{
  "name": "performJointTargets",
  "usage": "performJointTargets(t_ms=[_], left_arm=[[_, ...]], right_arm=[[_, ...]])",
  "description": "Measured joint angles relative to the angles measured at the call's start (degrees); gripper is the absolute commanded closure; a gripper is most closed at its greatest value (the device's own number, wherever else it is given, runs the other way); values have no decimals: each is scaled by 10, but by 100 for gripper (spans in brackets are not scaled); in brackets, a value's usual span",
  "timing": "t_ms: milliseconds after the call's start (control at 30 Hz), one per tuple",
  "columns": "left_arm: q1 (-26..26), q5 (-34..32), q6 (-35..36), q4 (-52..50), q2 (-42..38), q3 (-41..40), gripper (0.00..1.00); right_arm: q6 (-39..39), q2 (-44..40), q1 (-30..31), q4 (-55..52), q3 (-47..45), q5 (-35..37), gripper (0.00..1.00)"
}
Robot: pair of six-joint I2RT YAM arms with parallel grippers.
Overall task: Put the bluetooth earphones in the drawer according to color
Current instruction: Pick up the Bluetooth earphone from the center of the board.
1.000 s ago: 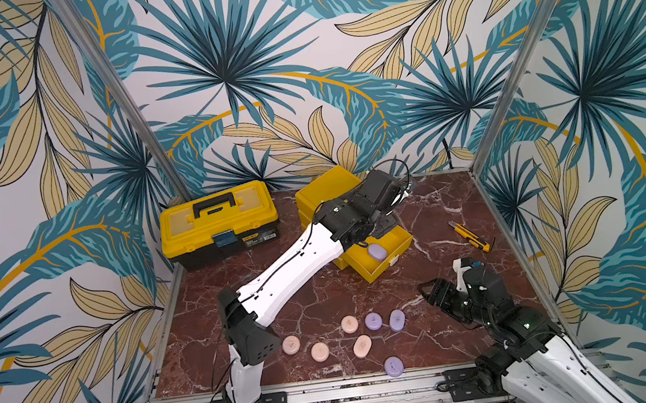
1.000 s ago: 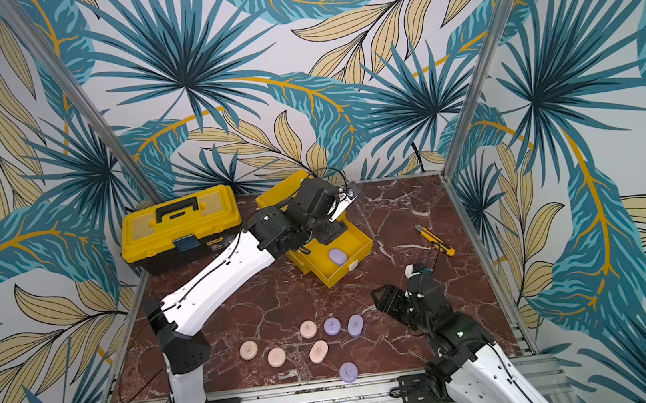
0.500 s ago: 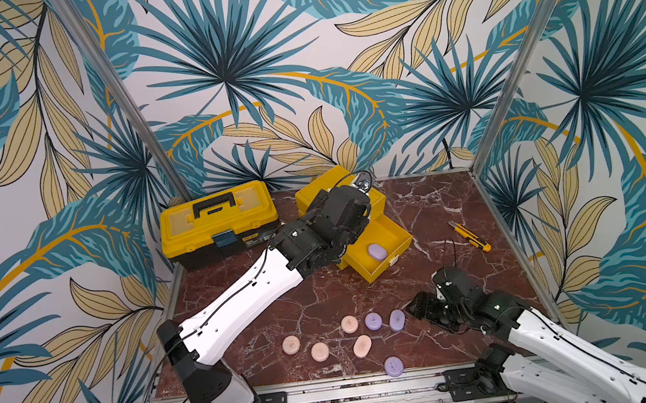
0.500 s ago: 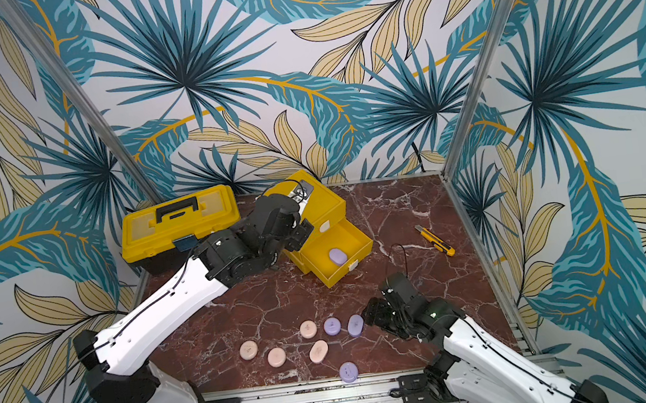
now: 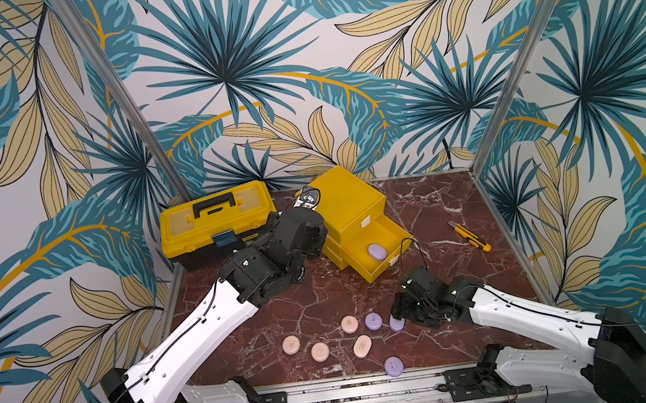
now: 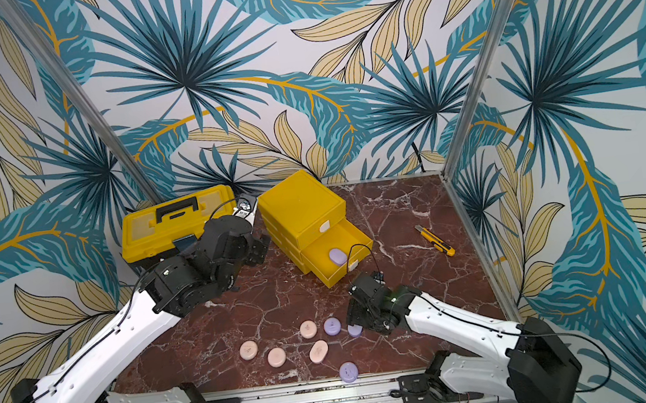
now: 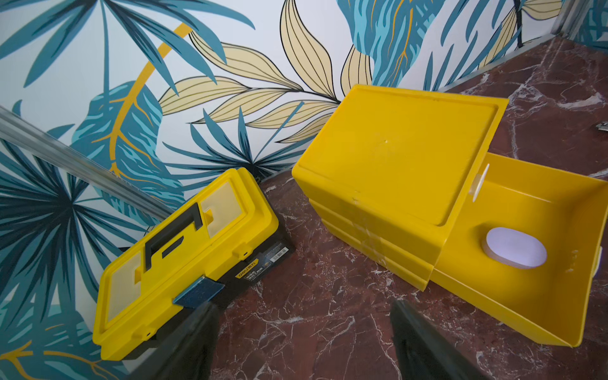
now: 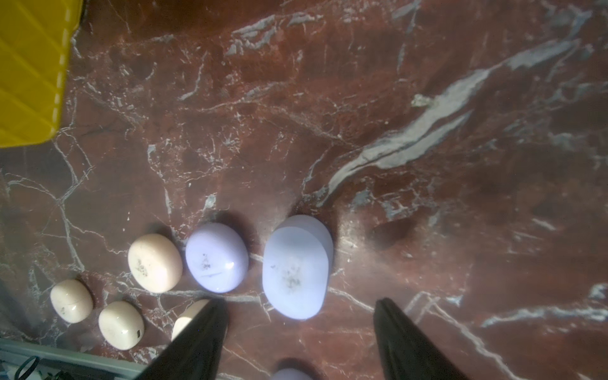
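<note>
My right gripper will lower its fingers around the long sides of the untouched purple case (image 5: 397, 323) (image 8: 297, 269) and close, as it sits just below, in line with the open gap.
The yellow chest (image 5: 349, 203) stands at the back, its middle drawer (image 5: 394, 230) pulled out with one purple earphone case (image 5: 377, 251) inside; the top drawer is shut. On the marble near the front lie several pink earphone cases (image 5: 319, 351) and purple ones (image 5: 373, 321). My right gripper (image 8: 297, 302) is open, low over the marble, with a purple case (image 8: 296, 269) just ahead of the gap between its fingers, untouched. My left gripper (image 7: 302, 304) is open and empty over bare marble between the toolbox and the chest. The same drawer (image 7: 526, 197) and its purple case (image 7: 513, 248) show in the left wrist view.
A yellow toolbox with a black handle (image 5: 216, 219) stands left of the chest against the back wall. A yellow-black utility knife (image 5: 471, 236) lies at the right. Another purple case (image 5: 393, 366) lies close to the front metal rail (image 5: 336, 393). Patterned walls enclose three sides.
My left arm has drawn back from the open drawer toward the toolbox side. My right arm has reached forward and left to the purple case at the row's right end.
</note>
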Motion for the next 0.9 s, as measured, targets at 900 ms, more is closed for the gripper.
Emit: performJointTargets(t_ms=[900], left_arm=[[17, 3, -12, -7, -35, -37, 14]], right_arm=[[27, 117, 19, 34, 20, 23, 35]])
